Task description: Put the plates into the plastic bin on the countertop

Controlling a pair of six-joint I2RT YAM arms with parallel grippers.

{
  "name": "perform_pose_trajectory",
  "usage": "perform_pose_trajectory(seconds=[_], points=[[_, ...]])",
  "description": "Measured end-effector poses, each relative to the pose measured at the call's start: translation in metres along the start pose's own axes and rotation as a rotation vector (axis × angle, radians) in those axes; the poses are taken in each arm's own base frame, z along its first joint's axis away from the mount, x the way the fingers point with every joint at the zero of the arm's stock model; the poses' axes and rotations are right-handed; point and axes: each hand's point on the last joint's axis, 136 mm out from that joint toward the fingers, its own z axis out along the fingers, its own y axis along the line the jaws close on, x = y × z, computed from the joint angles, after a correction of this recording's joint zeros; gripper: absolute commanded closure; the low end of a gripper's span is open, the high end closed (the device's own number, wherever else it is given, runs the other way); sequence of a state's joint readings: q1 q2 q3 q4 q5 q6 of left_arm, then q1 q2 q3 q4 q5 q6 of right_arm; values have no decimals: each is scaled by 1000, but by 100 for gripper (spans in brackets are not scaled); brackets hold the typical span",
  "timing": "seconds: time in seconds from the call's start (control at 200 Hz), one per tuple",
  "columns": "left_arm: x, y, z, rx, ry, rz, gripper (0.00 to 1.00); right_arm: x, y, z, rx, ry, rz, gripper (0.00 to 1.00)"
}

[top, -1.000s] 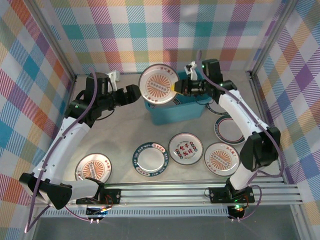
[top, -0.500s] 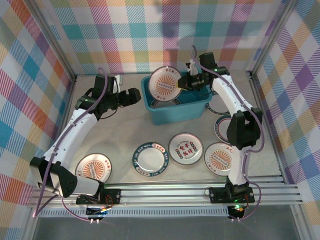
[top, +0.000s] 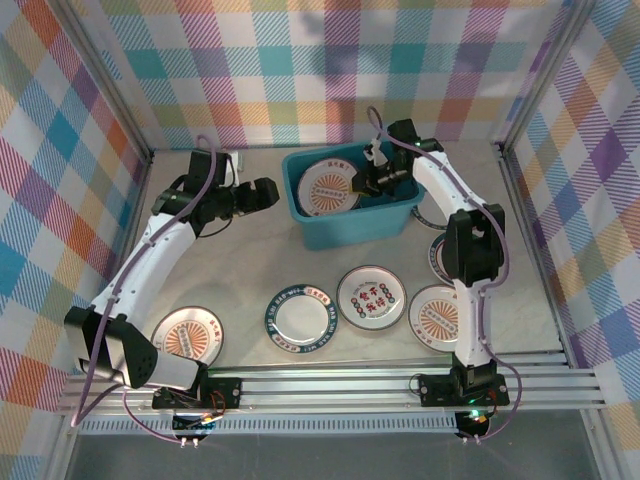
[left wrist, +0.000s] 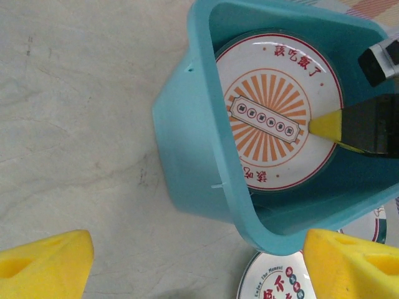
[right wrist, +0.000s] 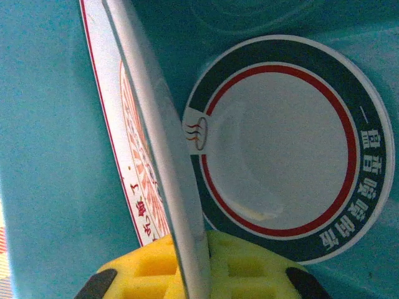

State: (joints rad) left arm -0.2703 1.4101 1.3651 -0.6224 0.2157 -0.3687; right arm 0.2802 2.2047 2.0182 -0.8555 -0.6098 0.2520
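The sunburst plate still tilts above the bin's bottom, so next my right gripper needs to lower it toward the green-rimmed plate (right wrist: 280,143) below, then release the sunburst plate's rim.
The teal plastic bin (top: 350,228) stands at the back of the countertop (top: 240,262). My right gripper (top: 368,180) reaches into it, shut on the rim of an orange sunburst plate (top: 333,187) that is tilted inside the bin. The right wrist view has that plate (right wrist: 156,143) edge-on between my pads (right wrist: 249,268), over a green-rimmed plate (right wrist: 280,143) lying flat on the bin floor. My left gripper (top: 262,192) hangs open and empty left of the bin. In its wrist view, the bin (left wrist: 187,156) and the held plate (left wrist: 274,112) lie ahead of the gripper (left wrist: 199,268).
More plates lie on the countertop: a green-rimmed one (top: 300,320), one with red-green characters (top: 371,297), orange sunburst ones at the right (top: 443,317) and near left (top: 187,335). Another (top: 445,255) is partly hidden behind my right arm. Plaid walls close in three sides.
My right gripper has carried the sunburst plate from above the bin's back rim down into the bin. The left arm has drawn back slightly, still open.
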Motion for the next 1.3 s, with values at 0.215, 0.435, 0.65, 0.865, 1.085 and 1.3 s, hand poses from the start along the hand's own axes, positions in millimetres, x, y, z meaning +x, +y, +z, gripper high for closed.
perform_pose_trajectory(seconds=[0.215,0.435,0.65,0.865,1.085,1.3], points=[[1,4,3,-8,11,6,13,5,-15,21,16,68,30,100],[2,5,3,-10,14,13,13,5,-25,32,26,101,47,97],[6,7,3,-19,33,9,13,8,-38,46,42,136,63,91],[9,7,3,-18,44,7,13,11,-43,51,62,152,61,68],[14,9,0,-25,58,9,13,12,-45,54,101,150,49,33],[22,14,-2,-44,89,40,13,7,-36,48,149,110,1,2]])
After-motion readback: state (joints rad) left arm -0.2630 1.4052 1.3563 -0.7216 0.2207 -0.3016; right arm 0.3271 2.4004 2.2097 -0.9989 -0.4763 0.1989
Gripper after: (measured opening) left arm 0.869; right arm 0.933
